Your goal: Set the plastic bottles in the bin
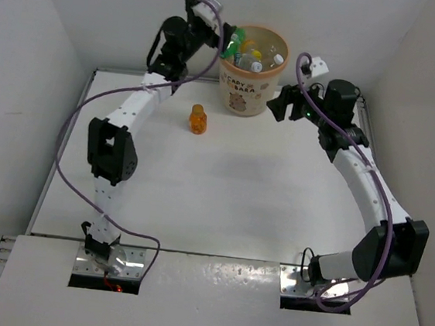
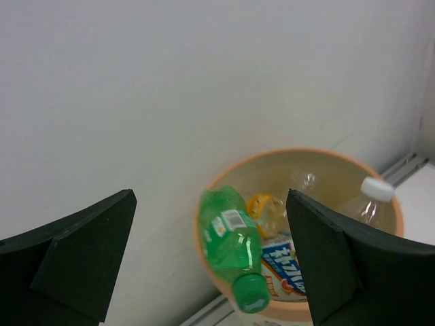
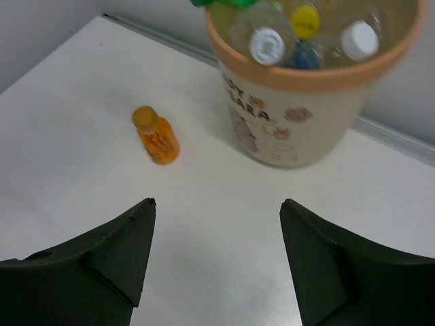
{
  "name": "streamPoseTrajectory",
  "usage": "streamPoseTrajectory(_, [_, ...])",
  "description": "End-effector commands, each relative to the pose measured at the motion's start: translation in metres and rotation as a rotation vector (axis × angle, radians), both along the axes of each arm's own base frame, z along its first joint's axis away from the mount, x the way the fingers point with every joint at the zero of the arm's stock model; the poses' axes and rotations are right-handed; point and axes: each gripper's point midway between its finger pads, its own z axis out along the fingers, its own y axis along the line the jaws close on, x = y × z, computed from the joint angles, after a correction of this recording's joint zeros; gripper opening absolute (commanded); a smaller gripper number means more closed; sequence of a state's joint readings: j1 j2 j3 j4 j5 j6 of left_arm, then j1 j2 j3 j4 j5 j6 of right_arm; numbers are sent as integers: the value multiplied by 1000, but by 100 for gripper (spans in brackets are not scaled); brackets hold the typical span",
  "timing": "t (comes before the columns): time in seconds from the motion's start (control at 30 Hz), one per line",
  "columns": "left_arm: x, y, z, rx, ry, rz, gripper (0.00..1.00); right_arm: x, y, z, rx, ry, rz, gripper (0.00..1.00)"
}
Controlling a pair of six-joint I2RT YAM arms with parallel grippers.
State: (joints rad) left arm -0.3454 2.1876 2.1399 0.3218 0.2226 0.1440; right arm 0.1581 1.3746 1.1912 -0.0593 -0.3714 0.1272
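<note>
The robot's right gripper will next move across to its left in the top view and go down around the orange bottle's upturned cap (image 1: 197, 109) (image 3: 145, 119), which is below it.
The beige bin (image 1: 248, 98) with cartoon print stands at the back of the table and holds several plastic bottles (image 1: 258, 58). A green bottle (image 1: 232, 45) lies tilted across its left rim, cap outward. My left gripper (image 1: 218, 29) is open above and left of the bin. In the left wrist view the green bottle (image 2: 233, 241) rests on the bin's rim (image 2: 306, 153), apart from both fingers of the open gripper (image 2: 211, 197). An orange bottle (image 1: 198, 119) stands on the table left of the bin. My right gripper (image 1: 280, 104) is open and empty right of the bin.
In the right wrist view the orange bottle (image 3: 156, 136) stands ahead to the left and the bin (image 3: 319, 115) ahead to the right, with white caps (image 3: 266, 45) and a yellow cap (image 3: 305, 20) inside. White walls enclose the table on three sides.
</note>
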Motion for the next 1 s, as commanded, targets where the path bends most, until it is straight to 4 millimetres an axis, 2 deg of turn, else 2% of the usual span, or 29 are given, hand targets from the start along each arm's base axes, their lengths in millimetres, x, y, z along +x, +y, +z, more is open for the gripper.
streamPoseTrajectory(0.0, [-110,53,187,-225,-267,-76,99,14,44,33,-8,-111,108,73])
streamPoseTrajectory(0.03, [-117,61,190,-245,-252,-75,99,16,52,44,-18,-141,126,73])
streamPoseTrajectory(0.07, [-123,77,192,-250,-233,-54,99,21,69,38,-19,-142,159,73])
streamPoseTrajectory(0.1, [-147,94,213,-268,-256,-31,99,29,78,36,-25,-145,170,73])
streamPoseTrajectory(0.13, [-142,109,196,-261,-203,4,99,31,101,35,-21,-148,210,73])
streamPoseTrajectory(0.17, [-144,120,185,-257,-155,27,99,34,110,34,-18,-152,223,73])
streamPoseTrajectory(0.2, [-168,135,197,-259,-176,47,99,50,123,30,-8,-144,228,73])
streamPoseTrajectory(0.23, [-161,156,163,-253,-106,98,99,47,142,26,-1,-137,260,73])
streamPoseTrajectory(0.27, [-167,167,153,-244,-84,117,99,52,149,24,6,-136,261,73])
streamPoseTrajectory(0.3, [-175,178,145,-241,-73,143,99,67,163,13,18,-115,268,73])
streamPoseTrajectory(0.33, [-182,188,136,-238,-53,167,99,65,180,8,36,-96,280,73])
streamPoseTrajectory(0.37, [-198,203,125,-230,-37,198,99,69,185,4,50,-82,278,73])
streamPoseTrajectory(0.4, [-205,208,115,-223,-6,207,99,81,199,-8,62,-66,277,73])
streamPoseTrajectory(0.47, [-222,222,99,-217,26,241,99,88,217,-27,66,-36,283,74])
streamPoseTrajectory(0.53, [-230,229,84,-215,68,265,99,95,233,-34,77,-32,282,74])
streamPoseTrajectory(0.57, [-234,230,79,-220,84,263,99,99,238,-52,68,-11,279,75])
streamPoseTrajectory(0.6, [-234,234,65,-216,116,270,99,103,239,-58,66,-6,268,76])
streamPoseTrajectory(0.63, [-240,233,65,-226,114,266,99,106,247,-73,62,7,263,76])
streamPoseTrajectory(0.67, [-237,236,53,-223,146,272,99,108,248,-78,59,4,256,78])
streamPoseTrajectory(0.7, [-241,237,56,-220,135,268,99,110,251,-82,61,9,251,80])
streamPoseTrajectory(0.73, [-240,237,48,-219,160,271,99,114,254,-99,56,33,243,81])
streamPoseTrajectory(0.8, [-240,237,43,-222,174,260,99,114,259,-105,59,45,247,82])
streamPoseTrajectory(0.83, [-240,237,43,-222,174,260,99,114,261,-120,49,64,245,82])
streamPoseTrajectory(0.97, [-234,241,35,-225,199,256,99,114,264,-141,18,77,253,82])
